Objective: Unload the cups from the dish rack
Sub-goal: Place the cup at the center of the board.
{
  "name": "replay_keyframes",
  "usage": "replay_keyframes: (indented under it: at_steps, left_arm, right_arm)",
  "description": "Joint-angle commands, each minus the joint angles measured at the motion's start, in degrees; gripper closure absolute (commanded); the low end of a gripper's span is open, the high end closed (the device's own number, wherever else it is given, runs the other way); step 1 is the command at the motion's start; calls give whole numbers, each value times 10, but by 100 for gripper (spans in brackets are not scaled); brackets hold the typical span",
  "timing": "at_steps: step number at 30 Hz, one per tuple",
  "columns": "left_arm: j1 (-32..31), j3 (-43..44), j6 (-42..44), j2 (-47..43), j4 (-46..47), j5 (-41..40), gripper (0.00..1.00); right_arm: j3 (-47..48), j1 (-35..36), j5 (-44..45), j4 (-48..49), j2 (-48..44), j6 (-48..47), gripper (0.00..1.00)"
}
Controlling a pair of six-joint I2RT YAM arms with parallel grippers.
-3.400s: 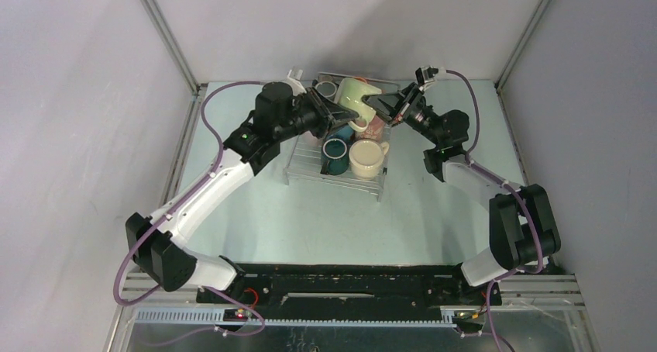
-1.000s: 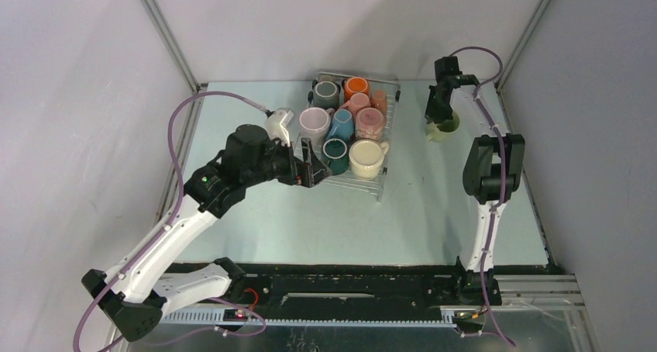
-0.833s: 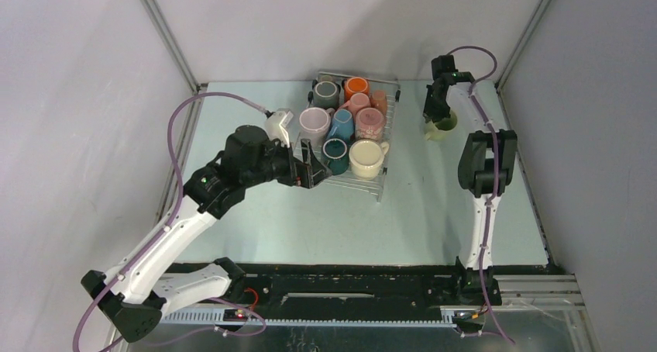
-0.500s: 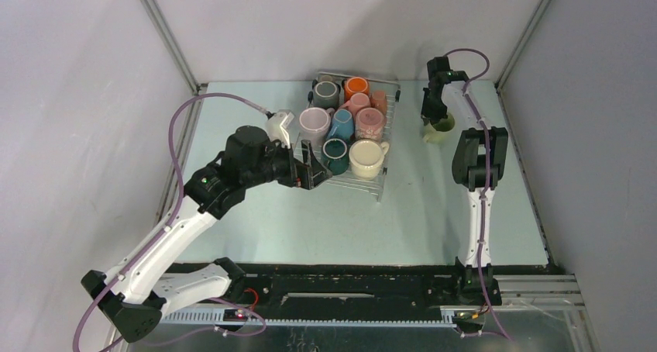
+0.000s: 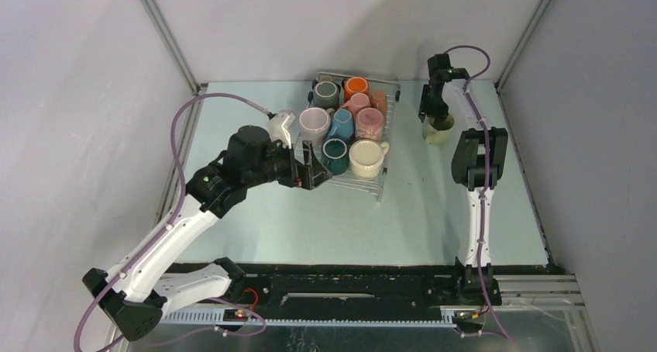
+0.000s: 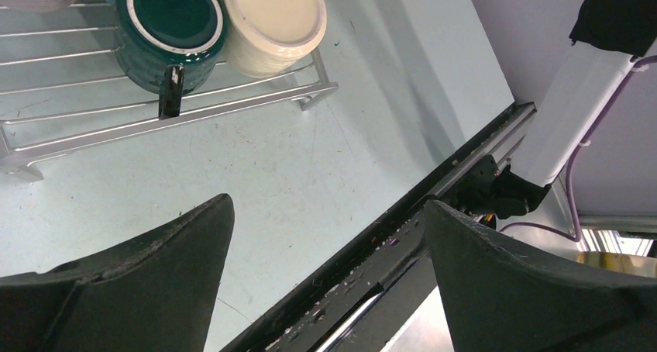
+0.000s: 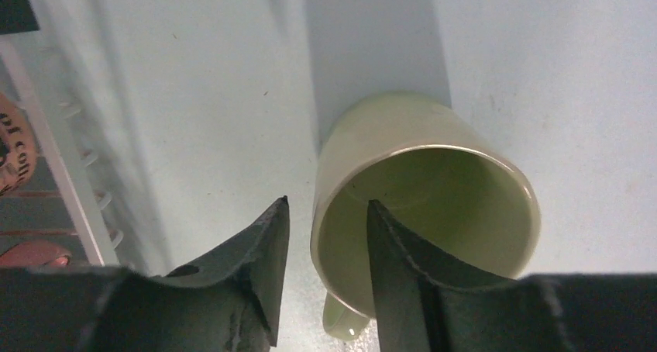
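Note:
The teal cup's handle [image 6: 171,92] is below and outward of my left gripper, free of the cream cup, so I need to lower my left gripper's open fingers outward around it.
The dish rack [image 5: 362,183] sits at the back middle of the table with several cups in it, among them grey [image 5: 325,94], orange [image 5: 356,86], lilac [image 5: 314,122], teal [image 5: 335,154] and cream [image 5: 366,158]. A pale green cup [image 5: 438,132] stands upright on the table right of the rack. My right gripper [image 5: 434,116] hangs over it, open. In the right wrist view its jaws straddle the near wall of the pale green cup [image 7: 434,189], one finger inside, one outside, with a gap to the wall. My left gripper [image 5: 310,166] is wide open and holds nothing, at the rack's front-left corner.
The left wrist view shows the teal cup [image 6: 172,26] and cream cup [image 6: 273,18] on the rack wires [image 6: 155,119], bare table below them and the black base rail [image 6: 403,243]. The rack's edge [image 7: 54,158] lies just left of the green cup. Enclosure walls stand close behind.
My right gripper has opened off the pale green cup's wall, and the cup rests on the table. The right arm moved far right and down. The left arm has moved down and towards the rack's front.

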Motion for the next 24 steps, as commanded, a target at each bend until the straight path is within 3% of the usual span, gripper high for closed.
replay_keyframes:
  at_steps: [1,7,9,10,24]
  left_arm:
    - [-2,5,13,3,-7,-13,0]
    - [-2,22,13,14,-13,-30,0]
    - [-3,29,12,20,-15,-40,0]
    - [-3,34,13,24,-17,-46,0]
    - [-3,65,99,110,5,-132,0]
  right_arm:
    - [51,1,23,-22,-26,-5,48]
    - [15,2,53,-22,-95,3,33]
    - [-14,2,55,-11,-130,8,9]
    - [-30,2,55,-5,-149,12,2]
    - [-303,19,-18,117,-428,93,0]
